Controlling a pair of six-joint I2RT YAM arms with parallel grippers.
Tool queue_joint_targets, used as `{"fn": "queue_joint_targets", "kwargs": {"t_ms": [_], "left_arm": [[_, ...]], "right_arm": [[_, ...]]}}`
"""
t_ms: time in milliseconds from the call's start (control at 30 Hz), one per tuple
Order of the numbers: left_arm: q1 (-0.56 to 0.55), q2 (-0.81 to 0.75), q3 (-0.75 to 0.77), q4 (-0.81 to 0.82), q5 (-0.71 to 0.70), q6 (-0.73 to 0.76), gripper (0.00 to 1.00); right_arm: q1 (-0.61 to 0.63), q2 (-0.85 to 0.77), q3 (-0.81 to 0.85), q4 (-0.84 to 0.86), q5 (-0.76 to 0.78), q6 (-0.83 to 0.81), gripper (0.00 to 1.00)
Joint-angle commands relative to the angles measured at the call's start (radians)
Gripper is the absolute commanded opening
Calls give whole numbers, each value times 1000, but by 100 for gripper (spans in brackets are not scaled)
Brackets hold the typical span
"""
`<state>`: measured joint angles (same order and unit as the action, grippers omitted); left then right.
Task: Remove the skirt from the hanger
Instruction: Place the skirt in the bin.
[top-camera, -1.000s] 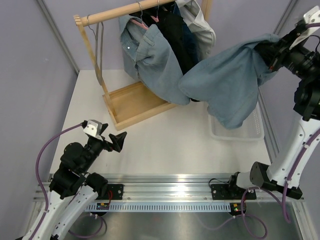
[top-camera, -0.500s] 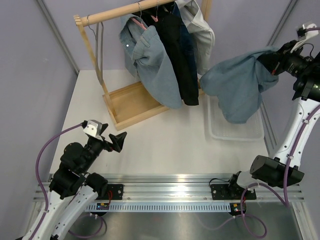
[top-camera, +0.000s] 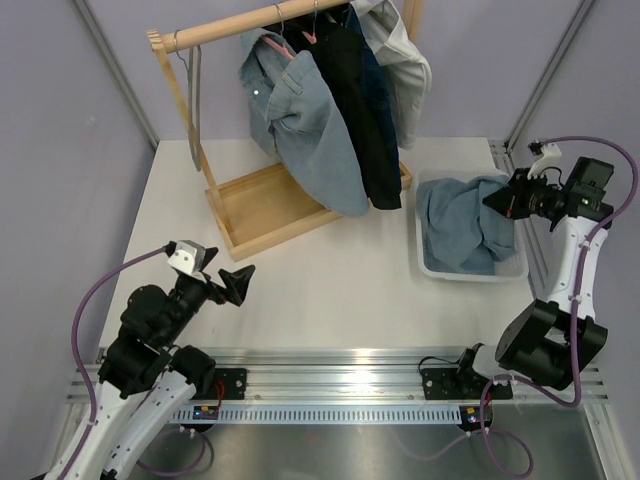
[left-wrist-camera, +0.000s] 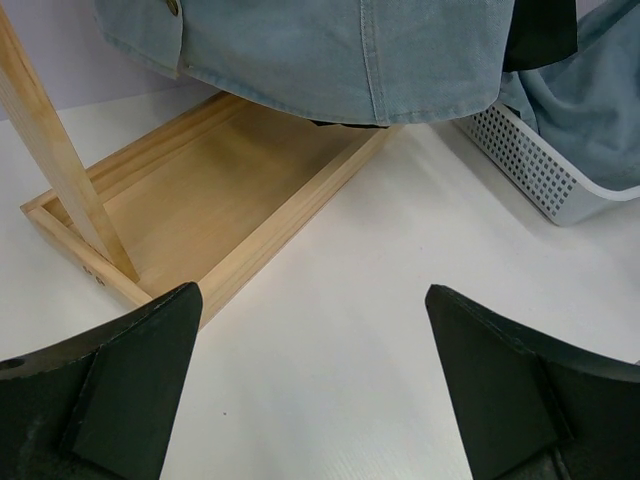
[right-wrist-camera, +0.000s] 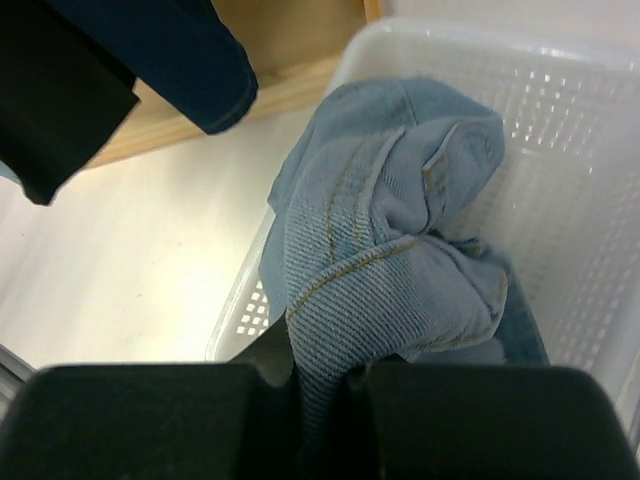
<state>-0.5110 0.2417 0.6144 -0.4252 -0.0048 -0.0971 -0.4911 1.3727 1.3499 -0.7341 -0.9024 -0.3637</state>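
Observation:
The skirt's pinched fold is still held up above the basket (top-camera: 470, 271), so I will lower my right gripper to the left in the top view, onto the crumpled skirt inside.
The light blue denim skirt (top-camera: 465, 228) lies crumpled in the white perforated basket (top-camera: 470, 271) at the right. My right gripper (top-camera: 503, 200) is shut on a fold of the skirt (right-wrist-camera: 390, 260) at the basket's right side; the cloth is pinched between the fingers (right-wrist-camera: 150, 420). My left gripper (top-camera: 238, 282) is open and empty, low over the table's near left, its fingers (left-wrist-camera: 120, 390) wide apart. The rack (top-camera: 230, 25) holds other garments on hangers (top-camera: 284, 38).
A wooden rack with a tray base (top-camera: 262, 205) stands at the back left. A light denim shirt (top-camera: 310, 130), black and dark blue garments (top-camera: 362, 110) and a pale shirt (top-camera: 405, 70) hang from it. Grey walls close in both sides.
My right arm has swung down and lowered the skirt from mid-air into the white basket. The hanging garments have settled back. The left arm has not moved.

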Motion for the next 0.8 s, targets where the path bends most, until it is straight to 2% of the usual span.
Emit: {"fn": "queue_joint_targets", "kwargs": {"t_ms": [0,167,233,367,533,767], "left_arm": [[3,-1,15,36,40,16,99],[3,2,15,37,51,13,99],[3,5,15,37,54,13,99],[3,8,15,36,58,10,99],[3,13,15,37,60,13,99],[3,27,15,42,78,11,99]], "right_arm": [[15,-46,-57,75,65,5,0],[132,23,-95,16,186,-67,0],[199,69,-104,-13,244,-90,1],[256,196,-92,-89,336,-139,4],[261,338,-100,-110,494,-172,7],[261,394,-124,-102,556,-214,22]]}}
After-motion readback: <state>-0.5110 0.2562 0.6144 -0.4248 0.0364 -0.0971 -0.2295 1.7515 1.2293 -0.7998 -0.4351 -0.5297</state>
